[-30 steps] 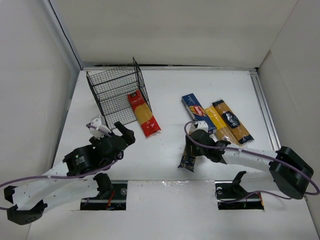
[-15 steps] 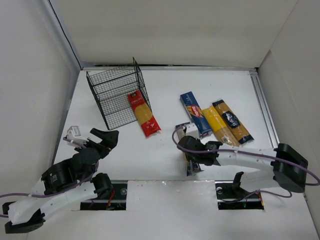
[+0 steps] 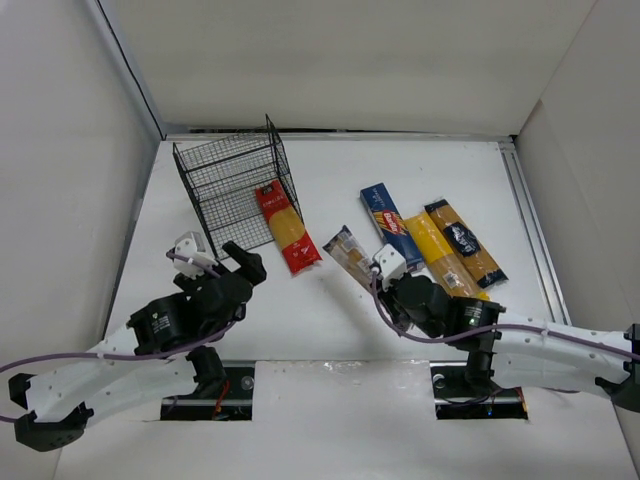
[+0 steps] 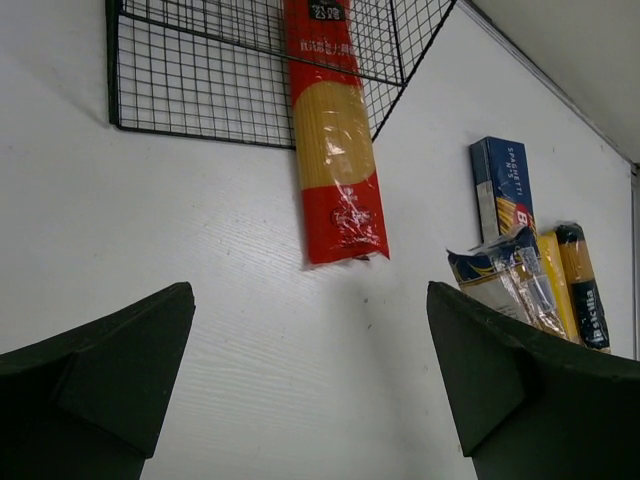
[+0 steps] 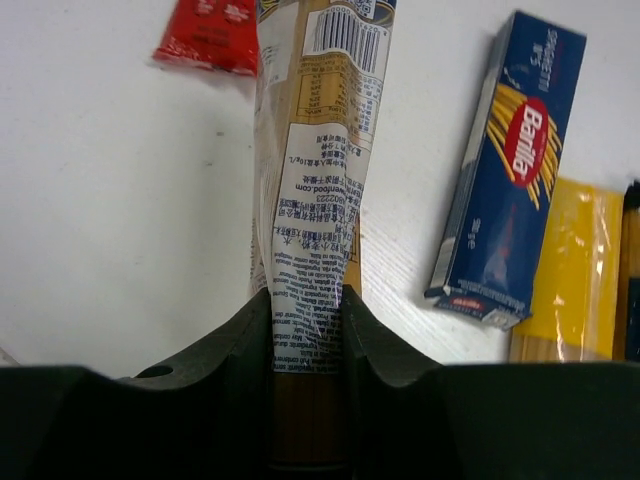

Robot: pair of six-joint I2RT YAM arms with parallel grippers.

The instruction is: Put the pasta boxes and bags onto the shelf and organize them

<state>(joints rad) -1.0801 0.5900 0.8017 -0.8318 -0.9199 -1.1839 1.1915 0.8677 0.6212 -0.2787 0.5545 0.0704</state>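
The right gripper swings outward and left in the top view next and releases the pasta bag with the white label there, since the shelf's bottom [image 3: 247, 222] beside the red bag is bare.
The black wire shelf [image 3: 232, 188] stands at the back left and also shows in the left wrist view [image 4: 200, 90]. A red-and-yellow bag [image 3: 288, 228] lies with its far end against the shelf's lower right. My right gripper [image 3: 381, 282] is shut on a clear white-labelled bag [image 3: 352, 256], which sticks out from its jaws towards the shelf; the bag [image 5: 312, 190] is pinched between the fingers [image 5: 240, 340]. A dark blue box [image 3: 390, 227], a yellow bag [image 3: 432, 248] and an orange-yellow bag with a black label [image 3: 463, 242] lie side by side on the right. My left gripper [image 3: 248, 263] is open and empty, near the shelf's front.
A white table [image 3: 330, 320] is enclosed by white walls on three sides. A rail [image 3: 528, 215] runs along its right edge. The blue box [image 5: 510, 170] lies just right of the held bag. The red bag [image 4: 335, 150] lies ahead of the left gripper [image 4: 310, 380].
My right gripper has swung the clear bag from near the front edge up and back, left of the blue box. My left arm pulled back, then returned towards the shelf.
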